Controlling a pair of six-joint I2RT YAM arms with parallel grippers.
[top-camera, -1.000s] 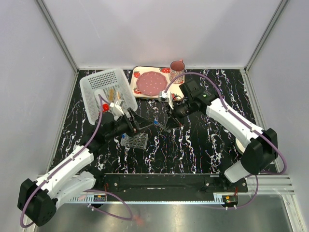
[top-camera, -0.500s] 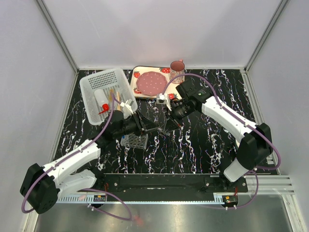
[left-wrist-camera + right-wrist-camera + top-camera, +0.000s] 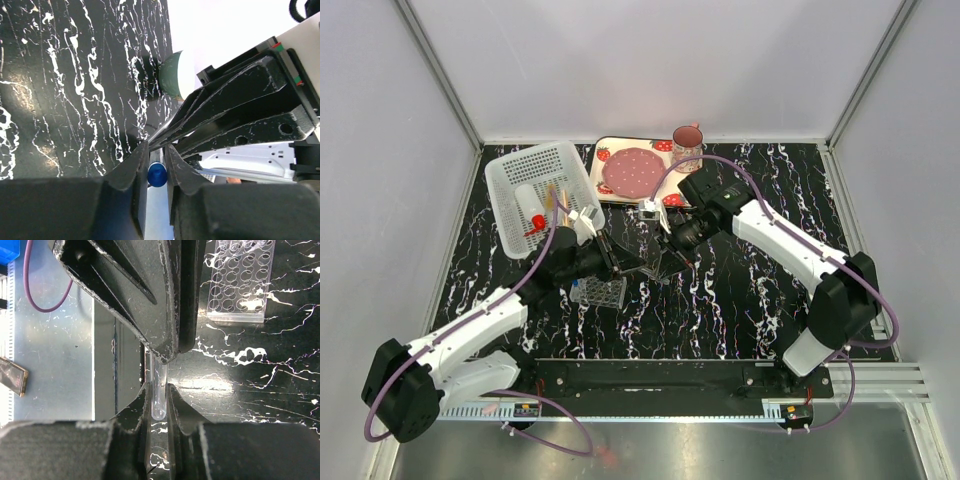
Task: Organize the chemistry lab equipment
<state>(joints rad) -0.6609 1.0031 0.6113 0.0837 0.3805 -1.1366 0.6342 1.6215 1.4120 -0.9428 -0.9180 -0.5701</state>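
The clear grid tube rack [image 3: 599,292] shows empty holes, so next I'll move my left gripper left in the top view, then down, turning it fingers-down onto the rack.
A thin clear tube with a blue tip [image 3: 157,175] hangs above the table between both arms. My left gripper [image 3: 156,167] is shut on its blue-capped end. Shut on the tube's rounded clear end [image 3: 158,405] is my right gripper [image 3: 158,399]. In the top view the left gripper [image 3: 645,266] and the right gripper [image 3: 666,256] meet tip to tip mid-table. The clear grid tube rack [image 3: 599,292] stands just left of them, also in the right wrist view as the rack [image 3: 242,285]. A red-capped white bottle [image 3: 532,222] and tan wooden sticks [image 3: 555,197] lie in the white basket [image 3: 520,165].
A strawberry-printed tray [image 3: 607,152] with a pink plate [image 3: 631,172] sits at the back centre, a pink mug [image 3: 687,146] beside it. The black marbled table [image 3: 740,290] ends at white walls. The right arm's cable loops over the tray.
My left gripper has moved right to the tube's blue end and closed on it. The right gripper, still holding the tube, shifted slightly left.
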